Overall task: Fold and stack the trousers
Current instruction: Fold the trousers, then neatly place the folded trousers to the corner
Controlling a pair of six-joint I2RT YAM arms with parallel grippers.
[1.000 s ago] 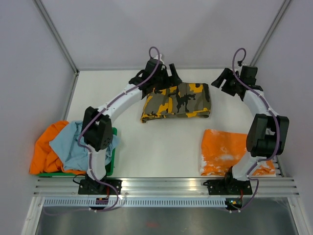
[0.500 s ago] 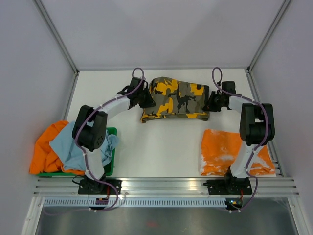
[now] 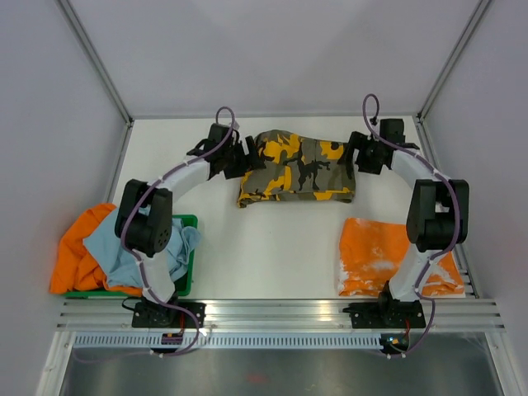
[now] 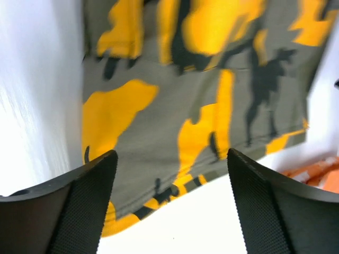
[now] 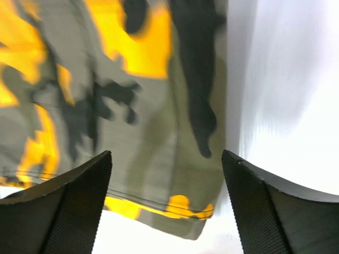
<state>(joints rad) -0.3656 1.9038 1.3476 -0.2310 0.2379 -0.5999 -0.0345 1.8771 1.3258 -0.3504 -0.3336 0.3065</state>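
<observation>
The right gripper moves down and to the left in the top view onto the trousers' dark side edge (image 3: 346, 167) (image 5: 202, 100) next, since that edge lies below it.
The camouflage trousers (image 3: 299, 168) lie folded into a flat rectangle at the back middle of the white table. My left gripper (image 3: 241, 157) is open and empty at the fold's left edge; the cloth (image 4: 175, 95) fills its wrist view beyond the spread fingertips (image 4: 79, 206). My right gripper (image 3: 356, 158) is open and empty at the fold's right edge. Its wrist view shows the trousers' hem corner (image 5: 159, 132) between the spread fingertips (image 5: 275, 211).
A folded orange garment (image 3: 388, 257) lies at the front right by the right arm's base. A green tray (image 3: 186, 276) at the front left holds a light blue garment (image 3: 132, 247), with an orange garment (image 3: 78, 247) spilling over its left side.
Both arms dropped from above the table's back to the trousers' sides. The left gripper shifted slightly left and the right gripper slightly back from half a second ago. The trousers stayed put.
</observation>
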